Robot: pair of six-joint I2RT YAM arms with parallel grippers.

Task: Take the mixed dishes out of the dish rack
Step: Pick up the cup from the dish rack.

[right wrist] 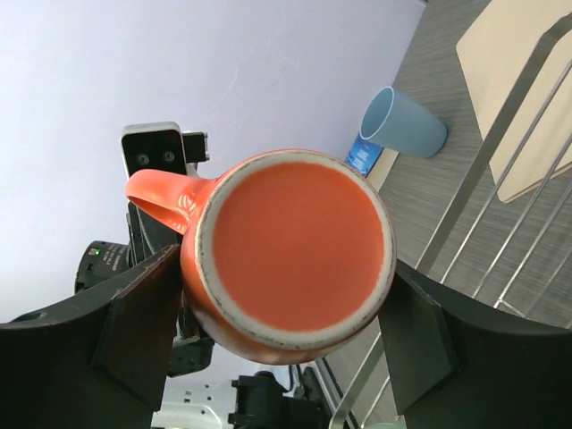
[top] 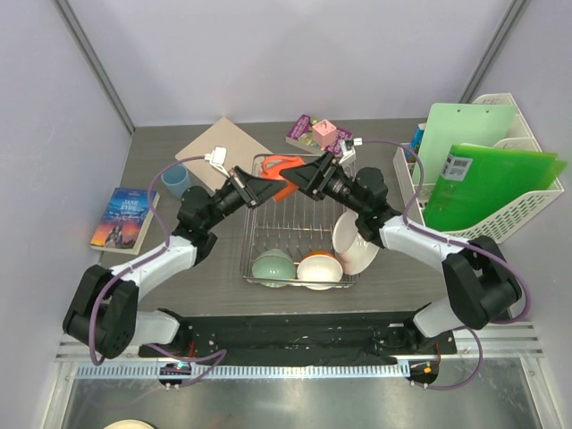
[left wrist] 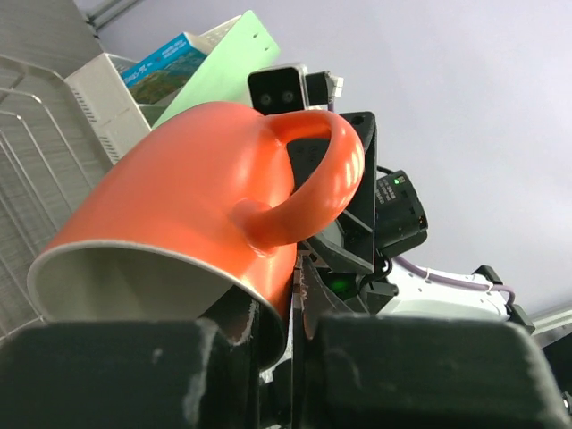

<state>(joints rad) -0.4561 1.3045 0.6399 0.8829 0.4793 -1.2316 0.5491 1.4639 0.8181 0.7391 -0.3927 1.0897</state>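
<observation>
I will next carry the mug (top: 282, 168) toward the light-blue cup with my left gripper, turn it upright and lower it. I will release it on the tan board, which is empty.
The orange-red mug (top: 282, 168) hangs tilted above the far end of the dish rack (top: 253, 234), between both grippers. My left gripper (left wrist: 299, 304) is shut on the mug's (left wrist: 197, 197) wall near the handle, with one finger inside the rim and one outside. My right gripper (right wrist: 286, 286) is closed on the mug's (right wrist: 299, 246) body near its base, a finger touching each side. In the rack's near end sit a pale green bowl (top: 273, 268) and a cream bowl with an orange outside (top: 319, 268). A white plate (top: 353, 243) leans at the rack's right side. The light-blue cup (top: 175, 180) stands on the table to the left.
A tan board (top: 223, 152) lies behind the rack, and a book (top: 123, 219) lies at the far left. A purple book with a pink block (top: 315, 134) sits at the back. A white file basket with green folders (top: 483, 170) stands on the right.
</observation>
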